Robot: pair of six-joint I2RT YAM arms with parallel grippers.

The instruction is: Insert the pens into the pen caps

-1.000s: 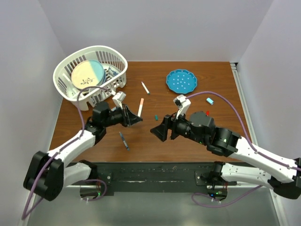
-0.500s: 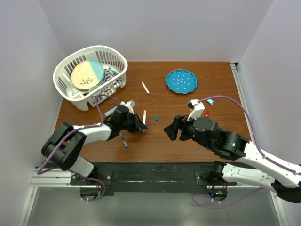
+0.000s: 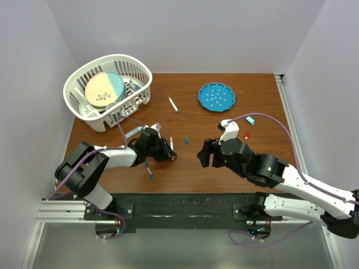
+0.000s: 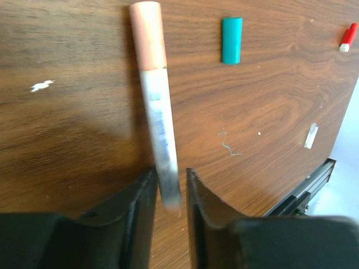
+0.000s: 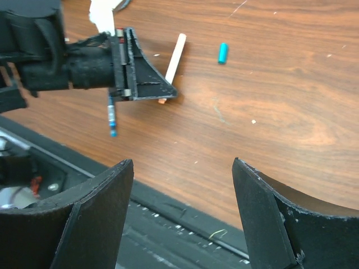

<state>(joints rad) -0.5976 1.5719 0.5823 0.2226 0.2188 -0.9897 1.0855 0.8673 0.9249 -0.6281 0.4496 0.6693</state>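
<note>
My empty right gripper moves outward, to the left in the top view, and down onto the back white pen's near end [image 3: 176, 110] next.
A white pen [image 3: 171, 143] with a salmon pink end lies flat on the table. In the left wrist view this pen [image 4: 157, 106] runs away from me, and my left gripper [image 4: 171, 171] straddles its near white end with the jaws slightly apart and a gap on the right. My right gripper [image 3: 203, 154] hovers wide open and holds nothing [image 5: 182, 162]. A green cap [image 3: 185, 138] lies between the two grippers. Farther right lie a red cap [image 3: 247, 135] and a light blue cap [image 3: 251, 120]. A dark blue pen [image 3: 148, 168] rests below my left gripper [image 3: 168, 153].
A white basket [image 3: 143, 75] holding a plate stands at the back left, and a light blue pen [image 3: 133, 133] lies in front of it. A white pen [image 3: 174, 105] and a blue dotted plate [image 3: 216, 96] lie at the back. The black rail [image 3: 185, 210] runs along the near edge.
My left gripper has come down and forward with the salmon-ended pen, which now lies on the table, and its jaws have parted a little. My right gripper has drawn back to the right.
</note>
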